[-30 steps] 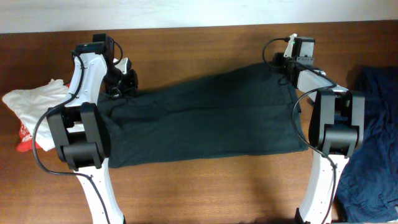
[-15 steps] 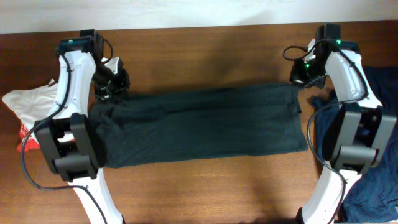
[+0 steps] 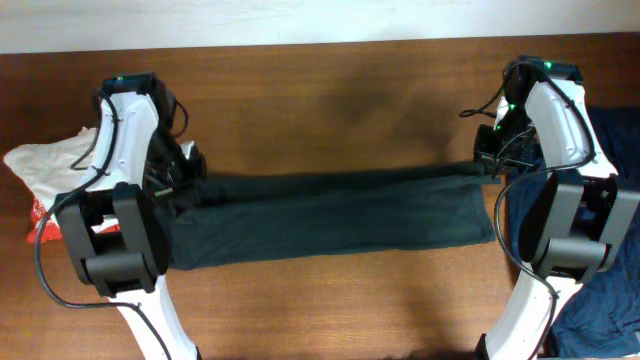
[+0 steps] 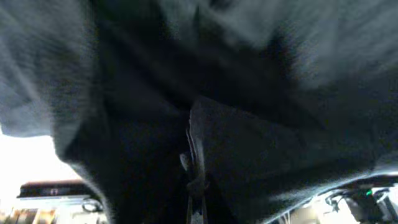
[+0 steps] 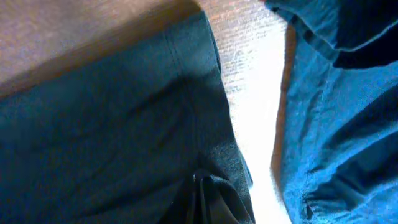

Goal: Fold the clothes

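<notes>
My right gripper holds the garment's corner and will pull it back, lower it over the garment's uncovered near strip (image 3: 472,216), which lies back and below, and release.
A dark green garment (image 3: 330,215) lies stretched across the brown table, its far edge lifted and drawn toward the near edge. My left gripper (image 3: 178,170) is shut on the garment's far left corner. In the left wrist view the dark cloth (image 4: 199,124) fills the frame and bunches at the jaws (image 4: 196,186). My right gripper (image 3: 490,160) is shut on the far right corner. In the right wrist view the cloth (image 5: 112,130) folds into the jaws (image 5: 202,186).
A white cloth with red (image 3: 45,170) lies at the table's left edge. A blue garment (image 3: 600,250) lies heaped at the right, also in the right wrist view (image 5: 342,112). The table's far edge meets a pale wall (image 3: 320,20).
Both grippers have moved toward the near edge, pulling the garment's far edge over itself. The garment now looks much narrower front to back.
</notes>
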